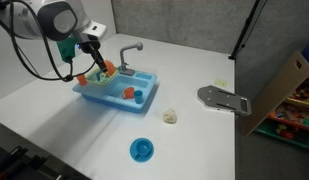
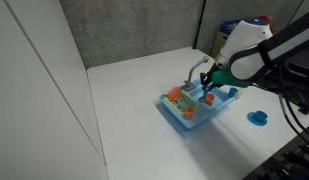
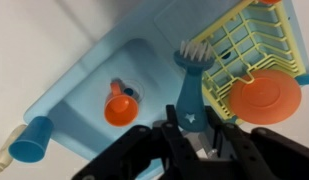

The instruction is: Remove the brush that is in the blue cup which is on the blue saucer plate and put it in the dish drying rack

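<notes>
The brush's bristle head still hangs at the rack's edge by the basin, so my gripper should next turn and lower over the yellow rack's slots to release the brush (image 3: 193, 70).
My gripper (image 3: 191, 118) is shut on the brush (image 3: 193, 70), which has a teal handle with a star and white bristles. It holds the brush over the light-blue toy sink (image 3: 84, 75), with the bristle head at the edge between the basin and the yellow slotted dish drying rack (image 3: 244, 40). In both exterior views the gripper (image 1: 94, 66) (image 2: 210, 84) hovers just above the sink (image 1: 119, 100) (image 2: 199, 118). The blue cup (image 1: 142, 149) stands on the blue saucer plate (image 1: 142, 158) on the table, away from the sink, and also shows in an exterior view (image 2: 258, 117).
An orange plate (image 3: 264, 97) stands in the rack and a small orange cup (image 3: 118, 106) lies in the basin. A blue cup-shaped piece (image 3: 32, 140) sits on a corner of the sink. The grey faucet (image 1: 132, 50), a pale crumpled object (image 1: 170, 117), a grey flat object (image 1: 224, 98) and a cardboard box (image 1: 279, 90) are nearby.
</notes>
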